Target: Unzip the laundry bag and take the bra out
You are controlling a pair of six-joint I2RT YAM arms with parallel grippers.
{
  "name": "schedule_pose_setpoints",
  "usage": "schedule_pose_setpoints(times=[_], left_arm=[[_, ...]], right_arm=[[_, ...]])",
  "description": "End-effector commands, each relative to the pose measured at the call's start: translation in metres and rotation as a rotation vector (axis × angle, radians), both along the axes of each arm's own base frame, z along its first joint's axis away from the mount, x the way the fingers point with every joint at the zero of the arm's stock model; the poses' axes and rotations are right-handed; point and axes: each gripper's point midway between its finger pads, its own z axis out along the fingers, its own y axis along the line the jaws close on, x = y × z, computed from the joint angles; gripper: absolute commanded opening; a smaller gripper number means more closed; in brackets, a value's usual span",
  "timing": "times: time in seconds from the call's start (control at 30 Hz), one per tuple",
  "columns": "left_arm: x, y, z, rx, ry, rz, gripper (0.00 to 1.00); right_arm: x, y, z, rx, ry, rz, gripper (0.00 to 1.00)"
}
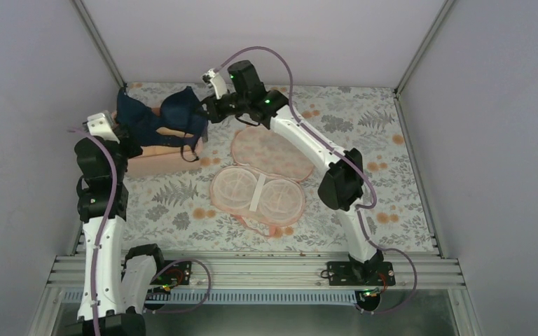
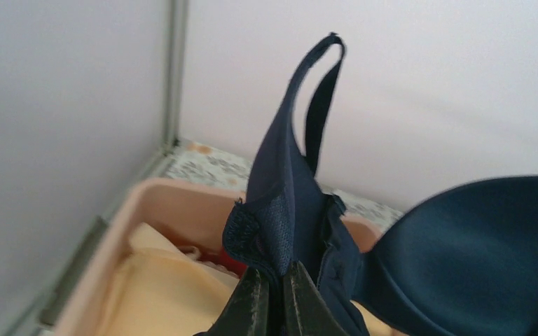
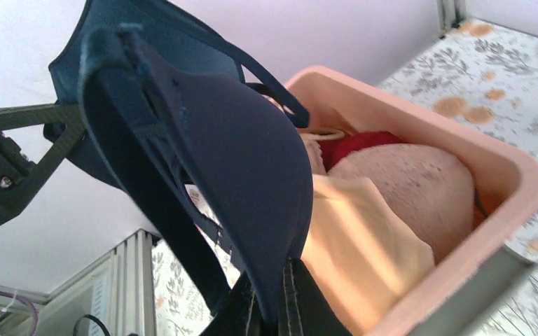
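Note:
My left gripper should go up and toward the side next, then come down over the bin's end there to let go of the band, because the open pink bin (image 1: 157,155) is below.
The dark navy bra (image 1: 164,115) hangs stretched in the air between both grippers, above the pink bin (image 1: 157,155) at the back left. My left gripper (image 1: 122,133) is shut on its band end (image 2: 273,231), and one strap loop stands up over it. My right gripper (image 1: 207,112) is shut on the edge of one cup (image 3: 238,147). The peach mesh laundry bag (image 1: 258,196) lies unzipped and spread flat in two lobed halves at the table's middle, apart from both grippers. In the wrist views the left gripper (image 2: 277,276) and right gripper (image 3: 280,280) both pinch navy fabric.
The pink bin (image 3: 504,168) holds a beige bra (image 3: 413,189), a red garment (image 3: 357,143) and yellowish cloth (image 2: 161,294). Grey walls with metal corner posts enclose the flowered tabletop (image 1: 364,126). The right arm reaches across the bag's far half (image 1: 272,155).

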Motion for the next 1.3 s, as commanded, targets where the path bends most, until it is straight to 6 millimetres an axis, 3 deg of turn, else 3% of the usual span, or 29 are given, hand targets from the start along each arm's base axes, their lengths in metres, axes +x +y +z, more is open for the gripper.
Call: schedule_pose_setpoints(times=[0.0, 0.1, 0.17, 0.3, 0.37, 0.5, 0.77, 1.07, 1.17, 1.2, 1.27], left_arm=[[-0.010, 0.030, 0.041, 0.145, -0.076, 0.137, 0.02], [-0.013, 0.043, 0.065, 0.223, -0.128, 0.204, 0.02], [-0.015, 0.047, 0.081, 0.276, -0.172, 0.226, 0.02], [-0.009, 0.053, 0.083, 0.339, -0.184, 0.242, 0.02], [-0.001, 0.056, 0.070, 0.358, -0.159, 0.239, 0.02], [0.011, 0.067, 0.025, 0.347, -0.055, 0.213, 0.02], [0.009, 0.076, -0.053, 0.320, 0.100, 0.204, 0.02], [0.004, 0.081, -0.101, 0.364, 0.191, 0.205, 0.02], [0.004, 0.082, -0.103, 0.396, 0.183, 0.209, 0.03], [0.004, 0.083, -0.102, 0.404, 0.179, 0.213, 0.05], [0.004, 0.086, -0.095, 0.421, 0.169, 0.230, 0.30]], right_arm=[[-0.009, 0.012, 0.075, 0.193, -0.125, 0.046, 0.03], [-0.004, 0.014, 0.095, 0.260, -0.168, 0.027, 0.03], [-0.002, 0.020, 0.097, 0.301, -0.166, 0.036, 0.03], [0.012, 0.036, 0.079, 0.344, -0.130, 0.030, 0.03], [0.020, 0.044, 0.064, 0.344, -0.105, 0.027, 0.03], [0.024, 0.056, 0.021, 0.292, -0.022, 0.037, 0.03], [0.020, 0.062, -0.066, 0.114, 0.115, 0.028, 0.03], [0.025, 0.057, -0.096, 0.053, 0.180, -0.005, 0.03], [0.030, 0.058, -0.104, 0.046, 0.187, -0.020, 0.05], [0.033, 0.058, -0.106, 0.043, 0.184, -0.031, 0.10], [0.039, 0.057, -0.102, 0.037, 0.162, -0.057, 0.22]])
